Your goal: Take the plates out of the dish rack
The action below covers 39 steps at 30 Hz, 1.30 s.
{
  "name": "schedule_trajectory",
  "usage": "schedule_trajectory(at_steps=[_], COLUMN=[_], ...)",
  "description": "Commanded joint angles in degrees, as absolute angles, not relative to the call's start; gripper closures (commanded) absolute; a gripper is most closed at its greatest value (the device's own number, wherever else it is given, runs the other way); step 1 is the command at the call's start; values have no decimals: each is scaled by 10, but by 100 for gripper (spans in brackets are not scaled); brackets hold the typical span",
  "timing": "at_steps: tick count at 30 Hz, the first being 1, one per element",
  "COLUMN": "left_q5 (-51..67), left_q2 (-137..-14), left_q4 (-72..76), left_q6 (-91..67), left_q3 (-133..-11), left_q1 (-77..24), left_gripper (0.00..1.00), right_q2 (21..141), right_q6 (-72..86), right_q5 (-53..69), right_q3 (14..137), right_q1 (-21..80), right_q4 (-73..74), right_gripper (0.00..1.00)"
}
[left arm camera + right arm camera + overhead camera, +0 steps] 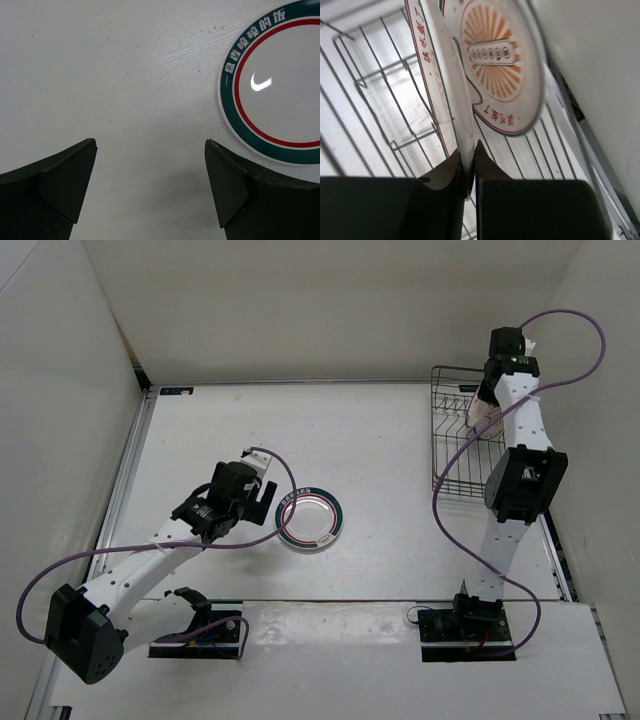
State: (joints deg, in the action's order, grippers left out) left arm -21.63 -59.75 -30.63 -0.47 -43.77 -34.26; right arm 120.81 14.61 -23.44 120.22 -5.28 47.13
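Bare tabletop beside the flat plate lies back from my right gripper, left in the top view. I will lift it next, swing back, lower and release.
A white plate with dark green and red rim rings (pixel 311 519) lies flat on the table; in the left wrist view the same plate (pixel 280 90) is at the upper right. My left gripper (pixel 260 478) (pixel 150 150) hovers open just left of it, with only bare table between its fingers. The black wire dish rack (pixel 450 445) stands at the far right. Two plates stand upright in it: a nearer one seen edge-on (pixel 454 95) and one with an orange sunburst centre (pixel 495 65) behind it. My right gripper (pixel 483 412) (pixel 470 157) is shut on the nearer plate's rim.
White walls enclose the table on the left, back and right, and the right wall runs close beside the rack. A purple cable loops over the right arm (pixel 520 470) and another trails from the left arm (pixel 130 580).
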Motion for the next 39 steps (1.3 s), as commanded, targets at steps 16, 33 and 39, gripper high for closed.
schedule_trajectory(at_steps=[16, 33, 39], left_q5=[-186, -98, -80], left_q2=[-609, -634, -648], left_q4=[-329, -339, -342], left_q6=[-13, -50, -55], left_q3=[-473, -484, -489], left_q1=[-344, -345, -344], left_gripper=[0, 0, 0], right_q2=[593, 349, 318], right_q6=[368, 464, 535], right_q5=[181, 123, 104], right_q3=[534, 152, 63], right_q1=[82, 97, 96], right_q4=[198, 201, 170], right_gripper=[100, 100, 100])
